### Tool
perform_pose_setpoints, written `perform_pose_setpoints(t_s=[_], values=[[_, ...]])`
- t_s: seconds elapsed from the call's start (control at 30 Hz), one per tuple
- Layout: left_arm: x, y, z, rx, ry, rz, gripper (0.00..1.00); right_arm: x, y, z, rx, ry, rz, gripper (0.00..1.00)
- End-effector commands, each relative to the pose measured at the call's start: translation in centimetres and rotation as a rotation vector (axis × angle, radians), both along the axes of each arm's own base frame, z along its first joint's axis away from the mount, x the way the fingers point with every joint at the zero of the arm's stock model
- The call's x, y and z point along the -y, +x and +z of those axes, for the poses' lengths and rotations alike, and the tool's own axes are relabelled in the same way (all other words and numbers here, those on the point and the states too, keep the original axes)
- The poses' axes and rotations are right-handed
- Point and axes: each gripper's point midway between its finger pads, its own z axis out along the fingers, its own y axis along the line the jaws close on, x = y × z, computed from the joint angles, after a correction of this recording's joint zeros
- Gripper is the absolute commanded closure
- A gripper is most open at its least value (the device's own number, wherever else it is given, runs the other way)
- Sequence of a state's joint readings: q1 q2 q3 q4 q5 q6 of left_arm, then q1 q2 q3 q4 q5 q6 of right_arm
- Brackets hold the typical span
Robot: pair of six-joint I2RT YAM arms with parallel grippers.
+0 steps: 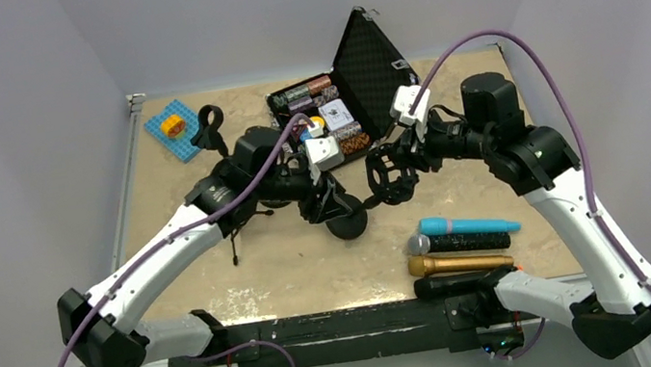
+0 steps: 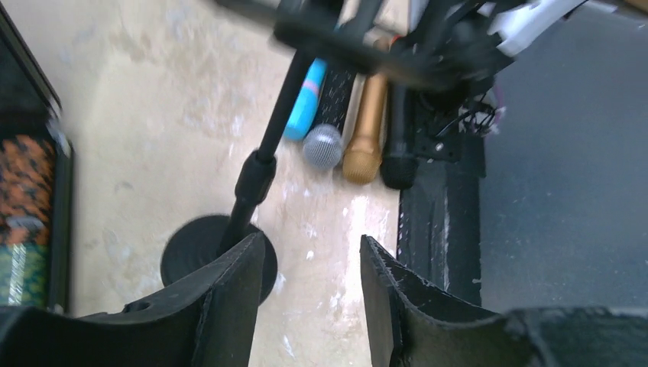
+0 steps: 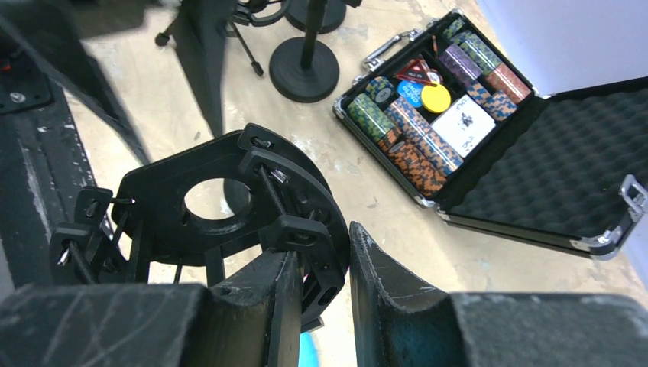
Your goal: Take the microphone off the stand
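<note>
My right gripper swings the leaning pole's mount to the left in the top view next, over the stand's round base there, and releases the mount's lug.
The stand has a black round base (image 1: 348, 225) and a thin pole (image 2: 265, 157) with a black ring-shaped shock mount (image 1: 393, 174) on top. The mount's centre hole (image 3: 212, 197) is empty; I see the table through it. My right gripper (image 3: 325, 245) is shut on the mount's rim. My left gripper (image 2: 313, 248) is open and empty, low beside the pole, with the base (image 2: 197, 252) behind its left finger. Several microphones lie side by side at the table's near edge: blue (image 1: 469, 224), black with a silver head (image 1: 462, 242), gold (image 1: 460, 263) and black (image 1: 454, 284).
An open case of poker chips (image 1: 331, 114) stands at the back centre, its lid raised (image 3: 535, 176). A blue plate with a yellow block (image 1: 172, 128) lies at the back left. A clip stand (image 1: 211, 127) and a tripod stand (image 1: 236, 231) stand on the left. Another round base (image 3: 306, 69) is beyond the mount.
</note>
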State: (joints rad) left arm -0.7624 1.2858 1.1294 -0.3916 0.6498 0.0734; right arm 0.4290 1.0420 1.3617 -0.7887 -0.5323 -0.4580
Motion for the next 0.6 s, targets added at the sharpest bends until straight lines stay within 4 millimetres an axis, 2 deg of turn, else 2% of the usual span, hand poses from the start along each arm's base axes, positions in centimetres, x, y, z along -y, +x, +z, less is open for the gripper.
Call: perform_pose_setpoints(t_s=[0.0,0.07,0.23,0.37,0.57], values=[[-1.2,-3.0,6.4,0.098,-0.091,-0.129,0.47,0.4,0.7,2.1,0.082,-0.034,0.005,1.00],[-1.7,-3.4,7.4,0.118,-0.098,-0.127,0.47,0.3,1.3,1.9,0.088,-0.051,0.004,1.00],[-3.1,-4.0,8.2,0.191,-0.073,-0.134,0.48,0.1,2.5,1.7,0.108,-0.125,0.040,1.00],[-4.7,-4.7,8.1,0.264,-0.038,-0.145,0.48,0.0,3.8,1.1,0.084,-0.215,0.060,1.00],[-6.8,-5.5,7.7,0.328,0.004,-0.138,0.48,-0.3,5.6,1.3,0.107,-0.280,0.036,1.00]])
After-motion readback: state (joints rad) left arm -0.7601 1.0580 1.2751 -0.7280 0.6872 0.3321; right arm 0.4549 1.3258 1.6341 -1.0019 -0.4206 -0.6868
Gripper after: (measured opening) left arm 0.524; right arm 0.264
